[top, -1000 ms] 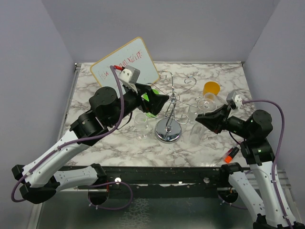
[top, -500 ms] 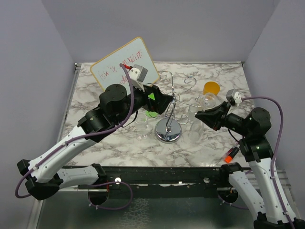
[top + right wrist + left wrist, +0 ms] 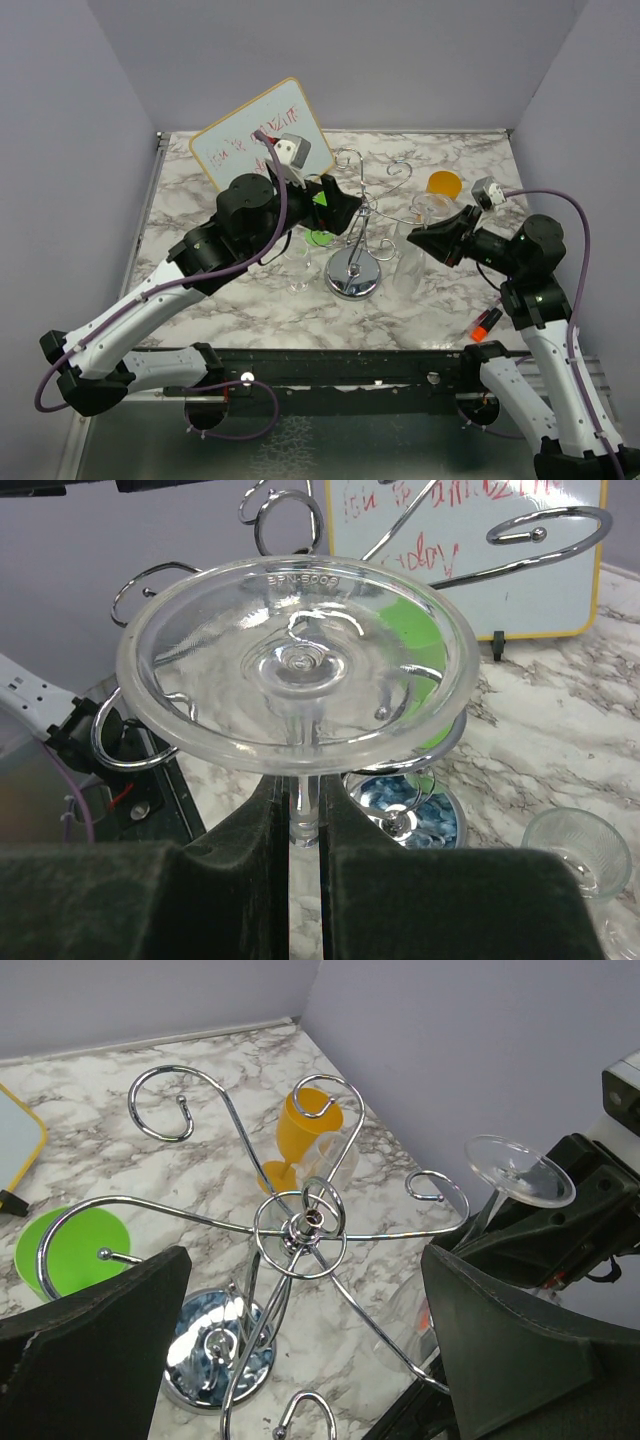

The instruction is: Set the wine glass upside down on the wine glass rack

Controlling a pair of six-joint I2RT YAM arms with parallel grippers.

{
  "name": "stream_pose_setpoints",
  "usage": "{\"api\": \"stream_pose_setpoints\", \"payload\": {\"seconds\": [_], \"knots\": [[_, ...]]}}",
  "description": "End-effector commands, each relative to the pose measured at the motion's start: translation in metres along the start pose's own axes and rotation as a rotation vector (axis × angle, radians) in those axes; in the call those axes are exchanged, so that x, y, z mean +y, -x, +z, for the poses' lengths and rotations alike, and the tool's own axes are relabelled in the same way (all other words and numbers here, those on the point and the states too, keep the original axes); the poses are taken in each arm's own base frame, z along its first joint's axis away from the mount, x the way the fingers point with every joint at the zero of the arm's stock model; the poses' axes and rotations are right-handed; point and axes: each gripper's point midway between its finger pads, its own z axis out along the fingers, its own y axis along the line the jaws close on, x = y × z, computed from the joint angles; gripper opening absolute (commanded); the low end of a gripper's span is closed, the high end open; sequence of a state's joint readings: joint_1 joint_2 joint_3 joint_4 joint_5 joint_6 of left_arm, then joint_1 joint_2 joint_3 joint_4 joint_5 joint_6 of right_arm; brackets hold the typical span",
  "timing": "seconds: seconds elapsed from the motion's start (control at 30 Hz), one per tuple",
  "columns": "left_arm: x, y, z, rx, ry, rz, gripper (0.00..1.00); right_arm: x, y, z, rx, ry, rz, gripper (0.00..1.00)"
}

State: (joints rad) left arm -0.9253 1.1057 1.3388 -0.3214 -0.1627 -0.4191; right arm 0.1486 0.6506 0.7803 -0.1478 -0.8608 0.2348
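Next, my right gripper goes left in the top view and slips the glass's stem into the rack's near curl (image 3: 386, 247), as that curl hangs empty. It then lowers and releases.
The wine glass rack (image 3: 354, 262) stands mid-table, a chrome stand with a round mirrored base and curled arms. My right gripper (image 3: 428, 240) is shut on the stem of a clear wine glass (image 3: 408, 272), held upside down just right of the rack. In the right wrist view the glass's round foot (image 3: 300, 665) fills the top and the stem sits between my fingers (image 3: 230, 870). My left gripper (image 3: 338, 207) is open and empty, hovering above the rack. In the left wrist view it looks down on the rack's hub (image 3: 305, 1225), with the glass foot (image 3: 520, 1170) at the right.
An orange goblet (image 3: 443, 186) stands behind the rack at the right. A green cup (image 3: 320, 238) and a small clear glass (image 3: 298, 262) stand to the rack's left. A whiteboard (image 3: 250, 140) leans at the back. A small orange-red object (image 3: 486, 322) lies near the front right edge.
My left gripper has moved slightly right over the rack's top. My right gripper has moved the upside-down glass a little, beside the rack's right arm.
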Motion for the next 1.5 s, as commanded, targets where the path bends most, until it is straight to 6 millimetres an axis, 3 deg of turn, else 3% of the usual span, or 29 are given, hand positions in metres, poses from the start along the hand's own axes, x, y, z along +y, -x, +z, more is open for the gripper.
{"api": "stream_pose_setpoints", "payload": {"seconds": [0.0,0.67,1.0,1.47], "knots": [[-0.006,0.007,0.002,-0.007,-0.01,-0.009,0.99,0.009,0.025,0.003,-0.038,0.035,-0.005,0.01],[-0.011,0.014,0.012,-0.021,-0.019,-0.011,0.99,0.015,0.015,0.018,-0.018,0.056,-0.078,0.01],[-0.014,0.013,0.018,-0.02,-0.03,-0.012,0.99,0.02,-0.011,0.029,0.036,0.071,-0.087,0.01],[-0.012,0.012,0.02,-0.018,-0.02,-0.011,0.99,0.027,-0.029,0.046,0.083,0.095,-0.094,0.01]]}}
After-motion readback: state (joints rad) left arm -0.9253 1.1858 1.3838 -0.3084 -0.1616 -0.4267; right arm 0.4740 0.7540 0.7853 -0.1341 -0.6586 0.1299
